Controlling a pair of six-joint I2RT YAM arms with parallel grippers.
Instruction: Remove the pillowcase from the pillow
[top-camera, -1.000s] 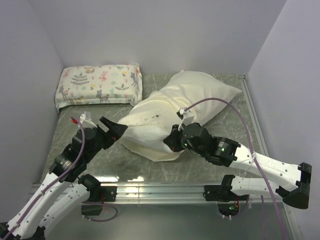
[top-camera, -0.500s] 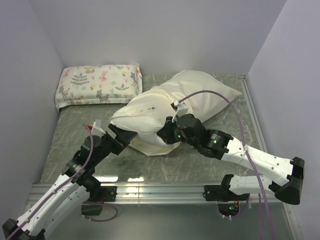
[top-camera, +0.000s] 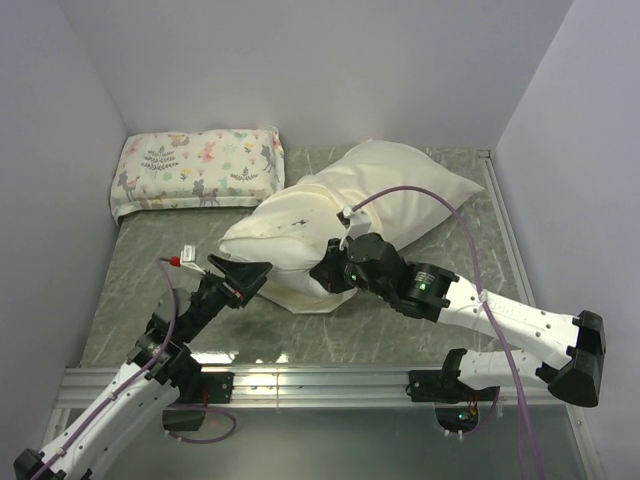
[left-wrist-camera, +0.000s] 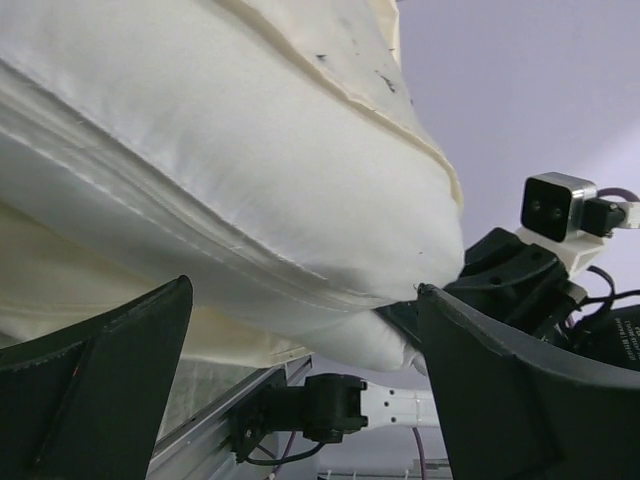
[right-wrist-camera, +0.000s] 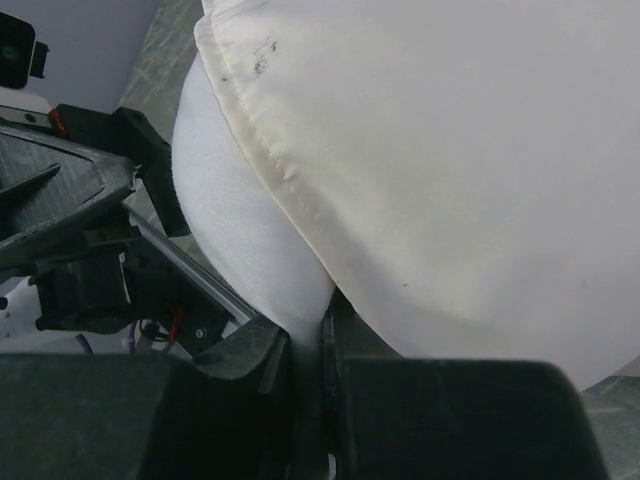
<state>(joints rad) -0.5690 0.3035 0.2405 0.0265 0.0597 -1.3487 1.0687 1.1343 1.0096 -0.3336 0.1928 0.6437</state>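
Observation:
Next, my left gripper moves in over the pillow's white end past the pillowcase's hem, then closes on that end.
The cream pillowcase covers most of the pillow, which lies slanted across the table. A white corner of the pillow sticks out of the case's open hem. My right gripper is shut on that white corner and holds this end above the table; in the top view it sits at the bundle's near end. My left gripper stands wide open just left of that end. In the left wrist view its fingers frame the pillowcase and the white corner without touching.
A smaller floral-print pillow lies at the back left against the wall. Walls close the table on three sides. A metal rail runs along the near edge by the arm bases.
My right gripper has drawn the pillow's near end leftward and away from me. My left gripper has opened fully and moved right, toward that end.

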